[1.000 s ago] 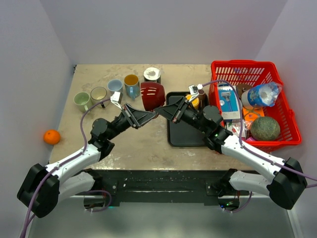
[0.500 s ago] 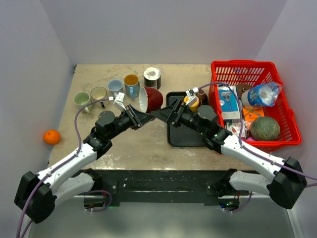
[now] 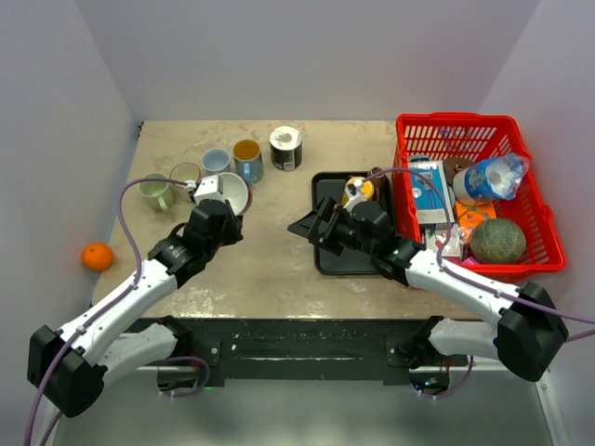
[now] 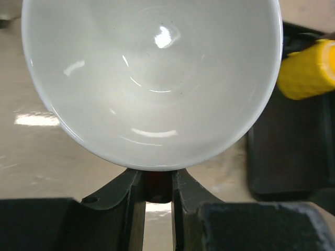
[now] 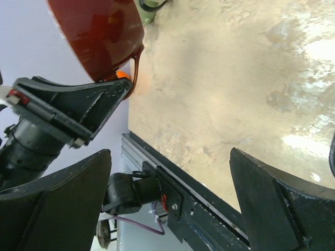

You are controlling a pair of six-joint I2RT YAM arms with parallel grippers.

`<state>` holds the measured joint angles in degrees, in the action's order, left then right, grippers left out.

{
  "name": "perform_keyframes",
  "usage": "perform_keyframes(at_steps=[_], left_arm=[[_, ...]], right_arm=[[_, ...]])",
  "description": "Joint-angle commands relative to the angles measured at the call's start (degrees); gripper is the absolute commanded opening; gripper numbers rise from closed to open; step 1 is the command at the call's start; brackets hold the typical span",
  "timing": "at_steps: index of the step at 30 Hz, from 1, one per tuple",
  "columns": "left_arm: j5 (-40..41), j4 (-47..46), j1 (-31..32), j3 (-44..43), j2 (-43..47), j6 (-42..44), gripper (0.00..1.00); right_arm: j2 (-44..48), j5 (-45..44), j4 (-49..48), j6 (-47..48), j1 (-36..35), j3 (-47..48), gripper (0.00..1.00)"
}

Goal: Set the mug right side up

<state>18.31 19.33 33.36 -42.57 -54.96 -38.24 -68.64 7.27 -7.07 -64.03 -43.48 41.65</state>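
My left gripper moves toward the orange and down to the bare table near the green mug next, as the held mug's white inside already faces up.
The mug (image 3: 230, 191) is dark red outside and white inside, and its white inside faces up toward the top camera. It is held well above the table, left of centre, beside a row of other mugs. My left gripper (image 3: 226, 208) is shut on its handle. In the left wrist view the white bowl of the mug (image 4: 152, 78) fills the top, and the left gripper (image 4: 157, 184) pinches the red handle below it. My right gripper (image 3: 307, 226) stands open and empty over the black tray's left edge, apart from the mug. The right wrist view shows the mug (image 5: 99, 31) close by at the top left, and the right gripper (image 5: 170, 204) holds nothing.
A row of four mugs stands at the back left: green (image 3: 153, 190), beige (image 3: 185, 173), blue (image 3: 216, 160), blue with orange inside (image 3: 247, 158). A black tray (image 3: 339, 258) holds a yellow object (image 3: 356, 190). A red basket (image 3: 550, 253) stands right. An orange (image 3: 97, 255) lies far left.
My right gripper opened, let go of the mug and moved down. My left arm carried the mug left and turned its opening upward.
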Motion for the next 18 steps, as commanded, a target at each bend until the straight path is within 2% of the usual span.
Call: perform_keyframes(at_steps=[1,2,3,6,9,13,18], left_arm=[[18.2,6.2,-2.4,-5.5,-3.1,6.0,0.00],[18.7,7.1,-4.0,-5.6,-3.5,6.2,0.00],[15.7,6.9,-8.7,-5.0,-3.7,7.8,0.00],[11.4,4.6,-16.3,-2.5,-3.6,9.6,0.00],[9.9,4.8,-19.4,-3.5,-5.0,8.1,0.00],[12.8,6.2,-22.9,-4.0,-8.7,7.0,0.00],[7.9,3.9,-28.2,0.5,-9.8,5.6,0.00]], right_arm=[[3.3,-4.3,3.6,1.4,0.1,1.5,0.99],[3.6,-4.5,4.0,1.6,0.1,1.6,0.99],[3.8,-4.6,4.4,1.8,0.0,1.7,0.99],[4.1,-4.8,5.6,2.9,0.1,2.0,0.99],[3.3,-3.9,6.4,4.0,0.4,2.4,0.99],[2.5,-1.2,9.1,6.7,0.7,4.7,0.99],[6.2,-2.8,9.4,8.0,0.9,3.5,0.99]])
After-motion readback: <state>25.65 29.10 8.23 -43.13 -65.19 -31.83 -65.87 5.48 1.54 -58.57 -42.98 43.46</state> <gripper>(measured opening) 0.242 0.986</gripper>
